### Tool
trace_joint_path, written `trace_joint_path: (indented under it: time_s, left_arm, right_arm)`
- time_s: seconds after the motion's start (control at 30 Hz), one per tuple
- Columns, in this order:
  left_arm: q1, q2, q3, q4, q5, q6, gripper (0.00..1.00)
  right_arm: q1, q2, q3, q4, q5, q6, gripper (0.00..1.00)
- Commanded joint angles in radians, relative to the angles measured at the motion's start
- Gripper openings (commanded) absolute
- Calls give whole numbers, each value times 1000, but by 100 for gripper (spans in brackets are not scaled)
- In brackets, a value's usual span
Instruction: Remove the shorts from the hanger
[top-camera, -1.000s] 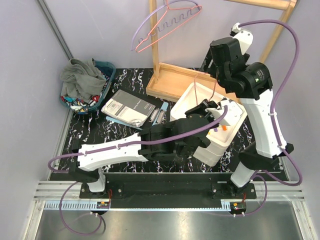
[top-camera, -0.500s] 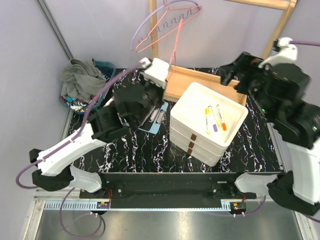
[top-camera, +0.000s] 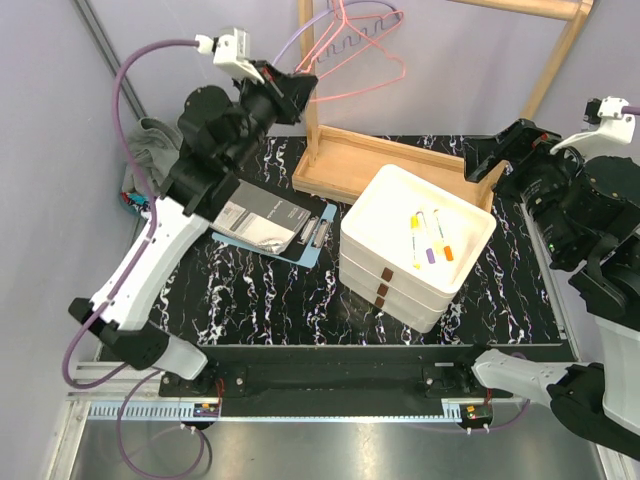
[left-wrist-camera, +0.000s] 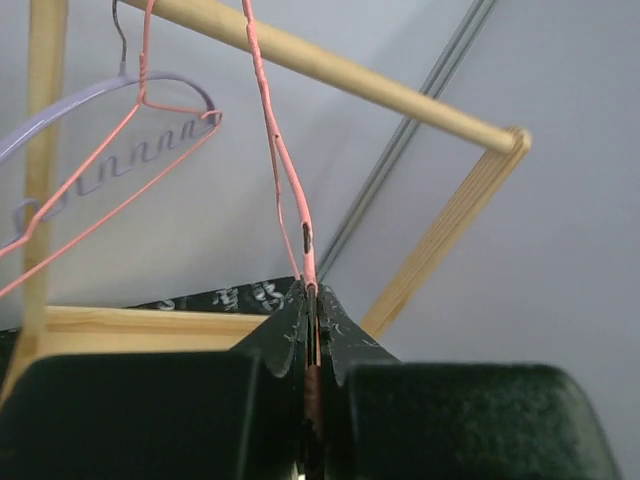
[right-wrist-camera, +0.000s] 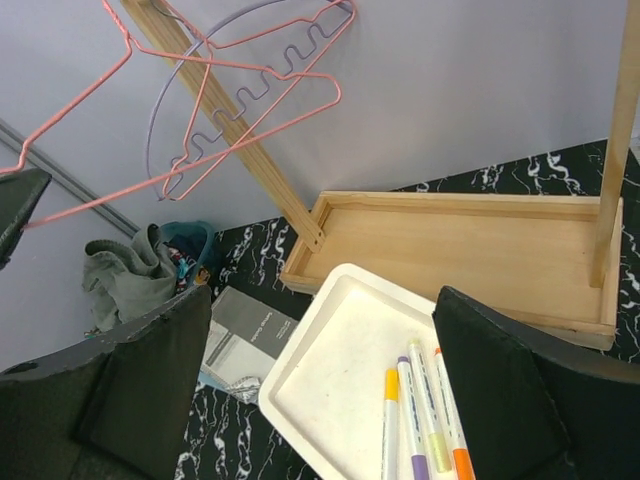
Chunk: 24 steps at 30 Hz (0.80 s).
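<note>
My left gripper moves outward toward the rack's upright post next and releases the pink wire (left-wrist-camera: 276, 140), since the grey shorts (top-camera: 148, 148) already lie on the pile of clothes at the left edge of the table.
My left gripper (top-camera: 304, 83) is raised at the wooden rack and shut on the wire of a bare pink hanger (top-camera: 362, 48). The left wrist view shows that wire (left-wrist-camera: 276, 140) pinched between the closed jaws of the left gripper (left-wrist-camera: 313, 295). A lilac hanger (left-wrist-camera: 70, 115) hangs beside it, also bare. The grey shorts (top-camera: 148, 148) lie heaped in a teal basket (right-wrist-camera: 192, 243) at the far left, with a multicolour piece (right-wrist-camera: 183, 268) under them. My right gripper (top-camera: 497, 152) hovers open over the right side, its jaws (right-wrist-camera: 320, 400) wide with nothing between.
Stacked white trays (top-camera: 352, 238) hold several markers (top-camera: 430, 240) in the middle. A grey booklet on a blue clipboard (top-camera: 262, 220) lies to their left. The rack's wooden base tray (top-camera: 400, 160) and upright posts stand at the back.
My left arm swung from over the trays up to the rack and now grips the pink hanger wire. My right arm pulled away to the right and its jaws opened wide.
</note>
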Motion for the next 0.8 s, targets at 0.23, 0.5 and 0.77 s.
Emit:
trace_joint_path:
  time_s: [0.23,0.5,0.77]
  left_arm:
    - [147,250,208,251,302,-386,0]
    - [171,304,208,230,276,-374,0]
    - [199,233,71,195,189,-337,0]
  right_arm:
    - [4,-22,9,57,120,-74,100]
    - [4,-35,9,59,172,-101,100]
    - [3,-19,4,62,146,-110,100]
